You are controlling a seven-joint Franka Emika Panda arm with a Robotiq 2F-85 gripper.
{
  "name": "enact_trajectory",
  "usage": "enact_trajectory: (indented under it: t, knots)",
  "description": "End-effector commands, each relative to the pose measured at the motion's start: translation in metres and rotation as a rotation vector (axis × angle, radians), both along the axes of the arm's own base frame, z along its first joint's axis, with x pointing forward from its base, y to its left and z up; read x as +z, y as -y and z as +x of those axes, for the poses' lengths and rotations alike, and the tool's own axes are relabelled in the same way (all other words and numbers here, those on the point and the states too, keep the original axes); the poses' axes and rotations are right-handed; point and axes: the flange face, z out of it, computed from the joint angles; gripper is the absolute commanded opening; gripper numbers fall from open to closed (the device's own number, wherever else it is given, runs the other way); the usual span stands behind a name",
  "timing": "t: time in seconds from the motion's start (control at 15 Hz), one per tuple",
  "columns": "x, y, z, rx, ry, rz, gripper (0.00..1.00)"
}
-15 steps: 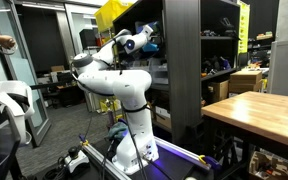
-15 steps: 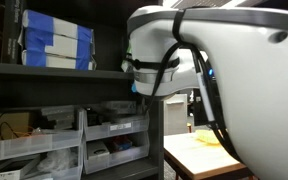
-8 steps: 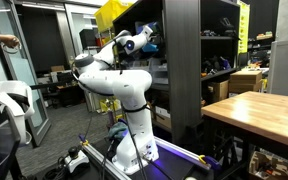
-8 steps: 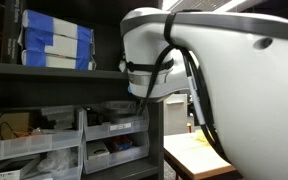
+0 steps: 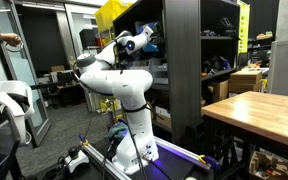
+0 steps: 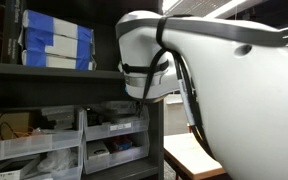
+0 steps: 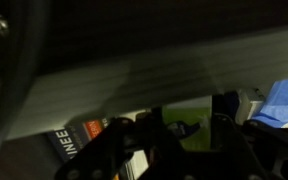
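Note:
Next, my gripper moves slightly deeper over the pale shelf board (image 6: 99, 73) (image 7: 134, 90) toward the back of the shelf to release, staying above the board because it runs just below the fingers.
In an exterior view my white arm (image 5: 114, 80) reaches up into a dark shelving unit (image 5: 179, 70), with the gripper (image 5: 149, 42) at an upper shelf. In the wrist view the gripper (image 7: 181, 135) is dim; its two dark fingers (image 7: 134, 145) stand either side of a yellow-green thing (image 7: 189, 120) with a small blue part. Whether that thing is gripped or lies behind the fingers I cannot tell. A pale shelf board (image 7: 134, 90) runs just below the fingers, though the upside-down wrist view shows it above them. A white arm link (image 6: 224, 80) fills much of another exterior view and hides the gripper there.
Blue and white boxes (image 6: 54, 40) are stacked on a shelf above clear drawer bins (image 6: 114, 130). A blue and white box (image 7: 284, 100) and a lettered pack (image 7: 69, 145) flank the fingers. A wooden table (image 5: 259, 105) stands beside the shelving.
The white arm link has shifted slightly leftward in the close exterior view. In the wider exterior view the arm looks still.

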Motion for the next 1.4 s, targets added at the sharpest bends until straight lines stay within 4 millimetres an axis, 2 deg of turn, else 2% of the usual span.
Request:
enact_trajectory:
  t: [0.0, 0.53, 0.87, 0.93, 1.0, 1.27, 1.33]
  knots:
    - [0.001, -0.002, 0.013, -0.008, 0.002, 0.035, 0.13]
    - [0.004, -0.017, 0.027, -0.018, 0.012, 0.086, 0.13]
    - [0.008, -0.015, 0.035, -0.033, 0.001, 0.111, 0.13]
    - [0.01, -0.013, 0.036, -0.034, -0.002, 0.12, 0.63]
    - [0.013, -0.011, 0.037, -0.037, -0.003, 0.131, 0.64]
    - [0.015, -0.001, 0.039, -0.046, -0.002, 0.152, 0.87]
    - [0.006, -0.01, 0.034, -0.043, 0.002, 0.125, 0.68]
